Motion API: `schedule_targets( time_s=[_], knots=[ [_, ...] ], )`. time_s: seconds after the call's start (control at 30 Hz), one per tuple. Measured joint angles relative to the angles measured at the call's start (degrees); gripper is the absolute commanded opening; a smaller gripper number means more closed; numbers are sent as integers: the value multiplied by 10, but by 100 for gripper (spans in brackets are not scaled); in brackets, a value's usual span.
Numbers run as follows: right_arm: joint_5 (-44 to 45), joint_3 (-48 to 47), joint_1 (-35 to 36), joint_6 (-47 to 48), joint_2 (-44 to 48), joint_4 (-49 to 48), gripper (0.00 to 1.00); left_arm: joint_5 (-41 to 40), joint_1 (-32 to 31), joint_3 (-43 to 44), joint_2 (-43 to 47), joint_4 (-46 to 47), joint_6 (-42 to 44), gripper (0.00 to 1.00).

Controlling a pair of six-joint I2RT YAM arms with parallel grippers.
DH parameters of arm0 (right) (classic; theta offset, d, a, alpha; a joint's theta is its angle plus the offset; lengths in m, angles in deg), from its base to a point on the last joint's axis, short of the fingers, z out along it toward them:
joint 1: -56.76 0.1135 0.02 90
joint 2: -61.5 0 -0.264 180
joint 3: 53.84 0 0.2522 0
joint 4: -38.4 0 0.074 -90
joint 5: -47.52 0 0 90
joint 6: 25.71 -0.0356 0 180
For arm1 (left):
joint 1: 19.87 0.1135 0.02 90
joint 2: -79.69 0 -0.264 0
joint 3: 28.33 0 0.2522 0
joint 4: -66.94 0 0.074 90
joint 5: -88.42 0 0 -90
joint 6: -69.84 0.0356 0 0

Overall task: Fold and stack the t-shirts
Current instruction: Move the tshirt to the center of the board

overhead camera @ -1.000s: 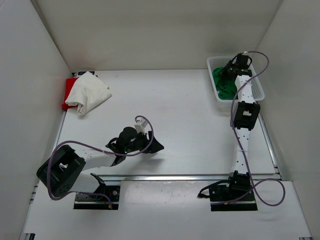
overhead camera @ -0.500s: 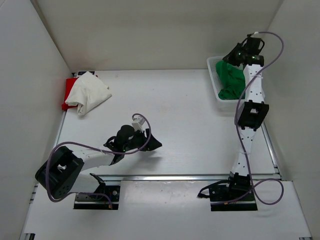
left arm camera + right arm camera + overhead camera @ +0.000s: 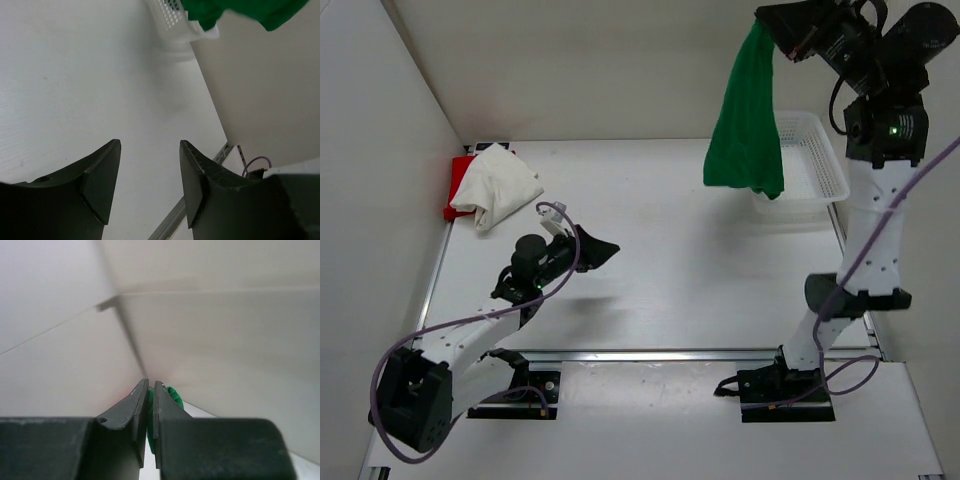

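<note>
The right gripper will next move from the basket toward the left gripper, lower the green t-shirt [image 3: 745, 120] onto the table's bare middle and then release it, because that space is clear.
The green t-shirt [image 3: 745, 120] hangs in a long bunch high above the table, pinched at its top by my right gripper [image 3: 767, 20], which is shut on it. In the right wrist view a strip of green cloth [image 3: 174, 396] shows between and beside the closed jaws of that gripper [image 3: 151, 386]. At the table's far left, the white t-shirt [image 3: 500, 185] lies crumpled on the red t-shirt [image 3: 455, 192]. My left gripper [image 3: 605, 247] is open over the bare middle-left of the table, holding nothing. Its wrist view looks past its jaws [image 3: 150, 147] toward the green t-shirt [image 3: 250, 10].
The white mesh basket [image 3: 817, 165] stands at the back right, just behind the hanging shirt's lower end, and shows in the left wrist view as the basket [image 3: 172, 22]. White walls close in the back and both sides. A metal rail [image 3: 700, 353] runs along the near edge.
The right arm has risen steeply, pulling the green t-shirt out of the basket until it hangs free. The left arm has lifted and swung back and to the left, gripper still open.
</note>
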Motion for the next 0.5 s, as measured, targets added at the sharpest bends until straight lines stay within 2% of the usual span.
schedule_targets(
  time_s=[0.13, 0.23, 0.3, 0.4, 0.5],
  knots=[
    [-3, 219, 94, 6, 153, -117, 0, 10, 59, -3, 55, -22, -7, 63],
    [-4, 334, 132, 8, 199, -171, 0, 20, 106, -14, 96, -37, -11, 63],
    [-5, 401, 138, 6, 210, -201, 0, 22, 128, -19, 113, -45, -11, 62],
    [-4, 494, 156, 2, 200, -245, 0, 21, 123, -19, 116, -62, -3, 63],
    [-1, 558, 183, -2, 135, -253, 0, 13, 99, -24, 110, -67, 5, 62]
  ],
)
